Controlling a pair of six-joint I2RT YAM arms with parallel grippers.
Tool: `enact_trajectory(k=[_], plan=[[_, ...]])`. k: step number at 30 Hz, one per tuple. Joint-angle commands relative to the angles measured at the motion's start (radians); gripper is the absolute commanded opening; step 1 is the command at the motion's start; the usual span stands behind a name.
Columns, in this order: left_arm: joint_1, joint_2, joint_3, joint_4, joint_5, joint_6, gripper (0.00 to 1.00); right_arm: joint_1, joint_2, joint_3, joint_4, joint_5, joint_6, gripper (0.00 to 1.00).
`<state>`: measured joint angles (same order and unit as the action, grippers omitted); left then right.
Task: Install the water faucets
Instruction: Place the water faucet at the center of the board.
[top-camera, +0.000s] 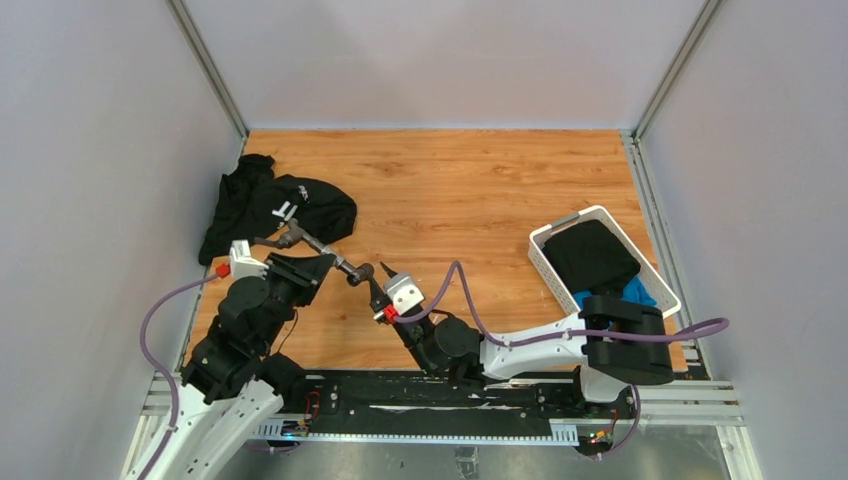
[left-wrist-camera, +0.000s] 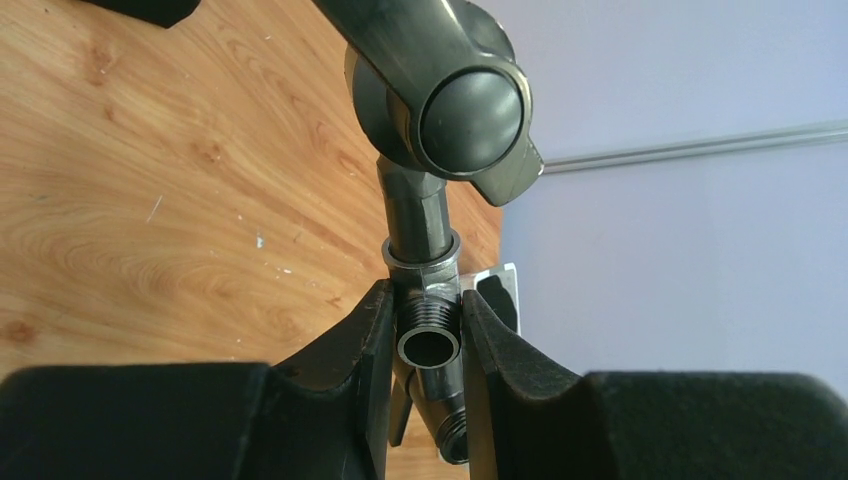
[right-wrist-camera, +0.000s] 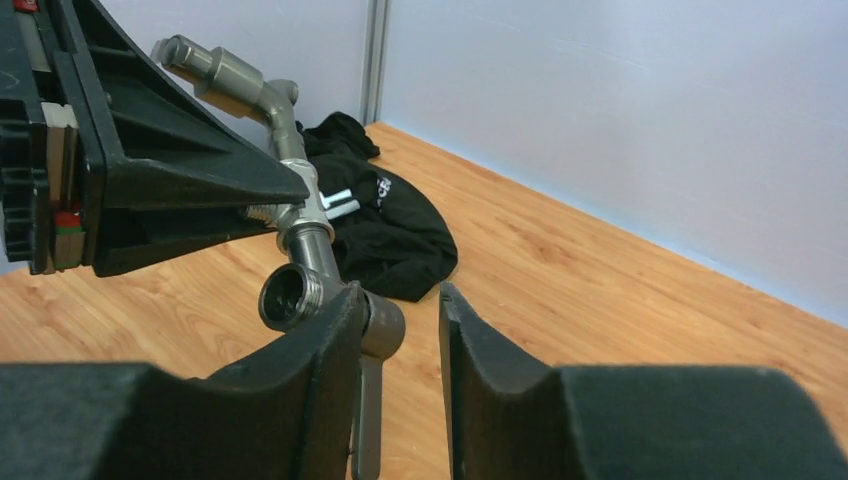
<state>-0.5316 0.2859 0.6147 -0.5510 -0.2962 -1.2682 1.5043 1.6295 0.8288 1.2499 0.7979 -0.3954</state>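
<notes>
I should move my left gripper down to the right in the top view and let go of the faucets, because the bare middle of the tabletop is below it on that side.
The water faucets are joined into one dark-grey assembly (top-camera: 322, 248), held above the wooden table (top-camera: 470, 190). My left gripper (top-camera: 330, 260) is shut on its threaded tee stub (left-wrist-camera: 430, 335), both pads pressed against the threads (left-wrist-camera: 430, 345). An elbow with a round cap (left-wrist-camera: 440, 110) rises ahead of the jaws. At the assembly's lower end sit a valve body (right-wrist-camera: 300, 292) and a thin lever (right-wrist-camera: 368, 420) hanging down. My right gripper (top-camera: 380, 275) stands narrowly open there (right-wrist-camera: 398, 300). Its left finger rests against the valve, and its right finger is clear of it.
A black cloth garment (top-camera: 275, 205) lies at the table's left, just beyond the assembly (right-wrist-camera: 390, 225). A white plastic basket (top-camera: 545, 245) with dark and blue cloth inside stands at the right edge. Grey walls and metal rails enclose the table.
</notes>
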Motion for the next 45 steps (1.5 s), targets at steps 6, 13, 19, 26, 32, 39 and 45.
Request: enact_trajectory(k=[6, 13, 19, 26, 32, 39, 45], plan=[[-0.001, 0.127, -0.072, 0.190, 0.093, 0.084, 0.00, -0.115, -0.283, -0.125, -0.427, 0.031, 0.292, 0.65], [-0.004, 0.455, -0.111, 0.469, 0.299, 0.270, 0.00, -0.355, -0.578, -0.137, -1.059, -0.083, 0.634, 0.70], [-0.008, 0.757, -0.024, 0.641, 0.445, 0.396, 0.00, -0.440, -0.736, -0.162, -1.203, -0.082, 0.645, 0.70], [-0.008, 1.065, 0.158, 0.676, 0.573, 0.502, 0.00, -0.452, -0.751, -0.144, -1.327, -0.078, 0.660, 0.73], [-0.008, 1.281, 0.276, 0.675, 0.684, 0.540, 0.21, -0.458, -0.743, -0.096, -1.415, -0.066, 0.687, 0.74], [-0.008, 1.354, 0.337, 0.642, 0.665, 0.571, 0.52, -0.467, -0.805, -0.099, -1.472, -0.029, 0.692, 0.74], [-0.008, 1.255, 0.396, 0.461, 0.512, 0.696, 0.88, -0.475, -0.801, -0.059, -1.539, 0.006, 0.708, 0.79]])
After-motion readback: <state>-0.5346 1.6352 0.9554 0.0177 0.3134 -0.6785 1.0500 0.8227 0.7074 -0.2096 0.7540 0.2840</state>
